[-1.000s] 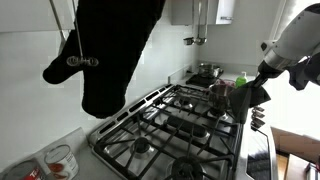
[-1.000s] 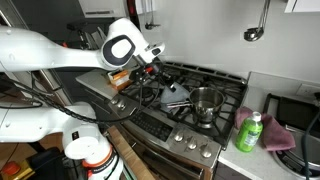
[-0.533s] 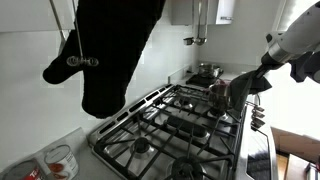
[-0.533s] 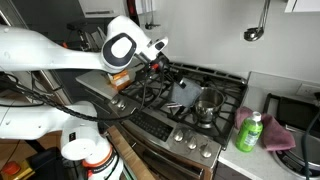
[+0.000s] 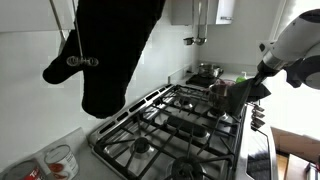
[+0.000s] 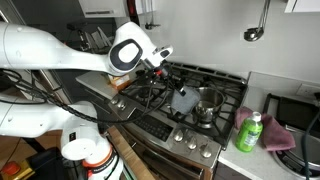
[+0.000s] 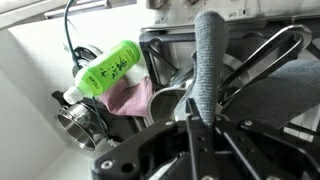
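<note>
My gripper should move down toward the front grate beside the steel pot next and let go of the grey cloth (image 6: 185, 98) there, because the cloth is still hanging above the stove.
My gripper (image 6: 167, 70) is shut on a grey cloth (image 6: 185, 98), which hangs from it above the gas stove (image 6: 160, 100). The cloth dangles just beside a small steel pot (image 6: 208, 104) on a burner. In an exterior view the gripper (image 5: 257, 84) holds the cloth (image 5: 240, 96) over the stove's right side, next to the pot (image 5: 218, 90). In the wrist view the cloth (image 7: 207, 60) runs up as a grey strip from between the shut fingers (image 7: 196, 128).
A green bottle (image 6: 249, 131) stands next to a pink cloth (image 6: 277, 136) beside the stove; both show in the wrist view (image 7: 104, 72). A black oven mitt (image 5: 112, 48) hangs close to the camera. A second pot (image 5: 207, 70) stands at the back.
The gripper has carried the grey cloth sideways towards the steel pot; the cloth now hangs beside it.
</note>
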You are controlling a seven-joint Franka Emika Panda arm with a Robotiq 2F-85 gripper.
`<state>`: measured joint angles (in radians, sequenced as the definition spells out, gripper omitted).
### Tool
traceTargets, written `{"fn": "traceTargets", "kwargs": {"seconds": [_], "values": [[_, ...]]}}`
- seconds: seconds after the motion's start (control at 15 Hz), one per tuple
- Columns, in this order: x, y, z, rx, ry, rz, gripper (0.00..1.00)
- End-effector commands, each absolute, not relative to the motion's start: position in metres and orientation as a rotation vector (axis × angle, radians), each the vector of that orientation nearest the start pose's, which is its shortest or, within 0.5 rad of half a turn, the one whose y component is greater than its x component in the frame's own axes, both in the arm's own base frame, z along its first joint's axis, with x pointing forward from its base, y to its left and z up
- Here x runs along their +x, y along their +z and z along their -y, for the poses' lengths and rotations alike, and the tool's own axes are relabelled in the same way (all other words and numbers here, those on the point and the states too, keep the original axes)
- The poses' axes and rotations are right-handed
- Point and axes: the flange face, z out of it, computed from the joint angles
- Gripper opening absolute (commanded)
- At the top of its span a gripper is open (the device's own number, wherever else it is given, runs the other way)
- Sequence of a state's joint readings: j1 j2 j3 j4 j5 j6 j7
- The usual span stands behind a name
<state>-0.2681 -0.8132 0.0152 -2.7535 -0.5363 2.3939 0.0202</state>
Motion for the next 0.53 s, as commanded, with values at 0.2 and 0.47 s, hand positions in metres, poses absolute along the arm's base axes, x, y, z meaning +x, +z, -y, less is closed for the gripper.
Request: {"fn": "traceTargets", "kwargs": {"seconds": [0.2,0.47], "values": [[0.337,0.448,0.091,2.696,0.304,0.011,0.29],[0.331,0.439,0.095,2.726,0.206,0.042,0.58]]}}
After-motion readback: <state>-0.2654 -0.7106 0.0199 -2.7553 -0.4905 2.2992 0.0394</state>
